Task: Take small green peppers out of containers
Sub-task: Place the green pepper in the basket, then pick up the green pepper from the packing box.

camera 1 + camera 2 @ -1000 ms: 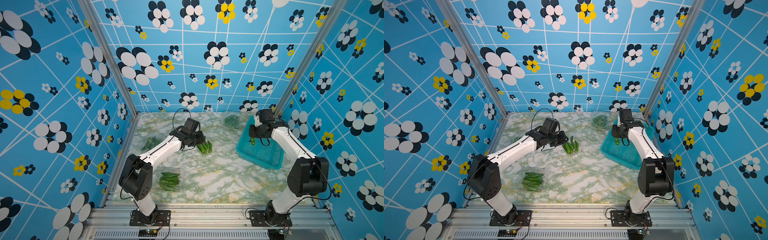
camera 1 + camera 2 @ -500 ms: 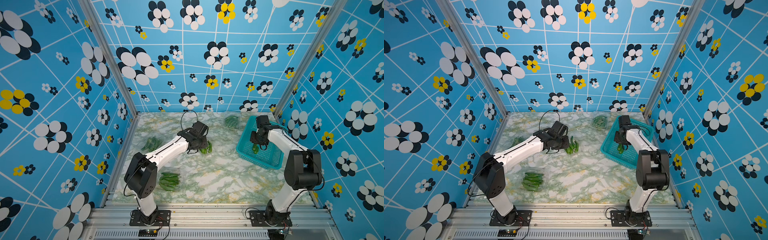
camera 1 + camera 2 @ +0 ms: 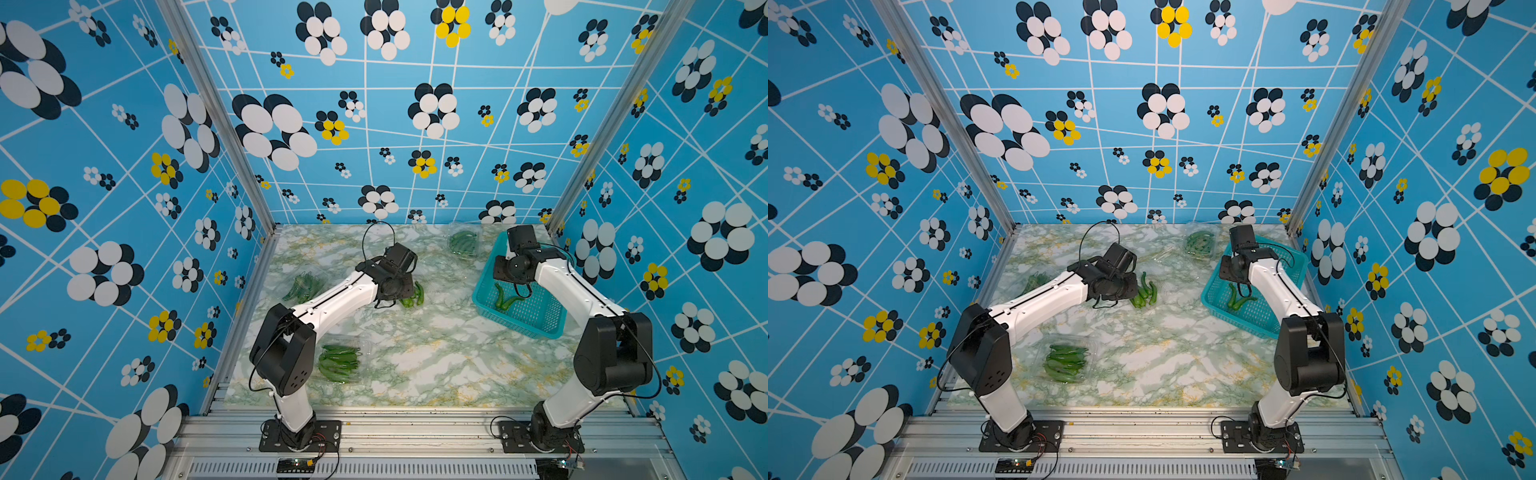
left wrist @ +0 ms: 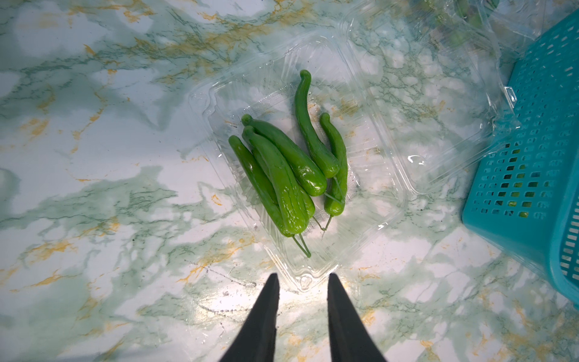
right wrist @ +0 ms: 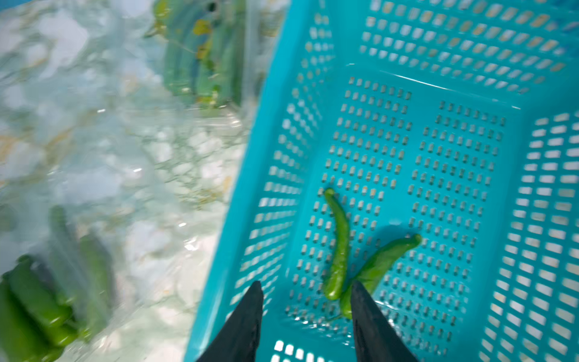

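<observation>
My right gripper goes across the basket's rim and down into the opened clear container (image 4: 376, 175) next, onto the bunched peppers, since the lid is folded aside.
Several small green peppers (image 4: 282, 175) lie in an opened clear container (image 4: 376, 175) at mid-table; both top views show them (image 3: 413, 297) (image 3: 1144, 293). My left gripper (image 4: 302, 279) hovers at that container's near corner tab, open, with nothing between the fingers. My right gripper (image 5: 307, 285) hangs open over the teal basket (image 5: 438, 156), holding nothing. Two peppers (image 5: 338, 250) lie loose on the basket floor just beyond its fingertips, seen from above as well (image 3: 505, 299).
Three more clear containers of peppers stand on the marble: front left (image 3: 338, 361), far left (image 3: 303, 286) and at the back (image 3: 463, 243). The basket (image 3: 536, 307) sits by the right wall. Patterned walls close in three sides.
My right gripper has opened over the basket and a pepper it carried now lies inside. My left arm has shifted a little to the right, up to the open container.
</observation>
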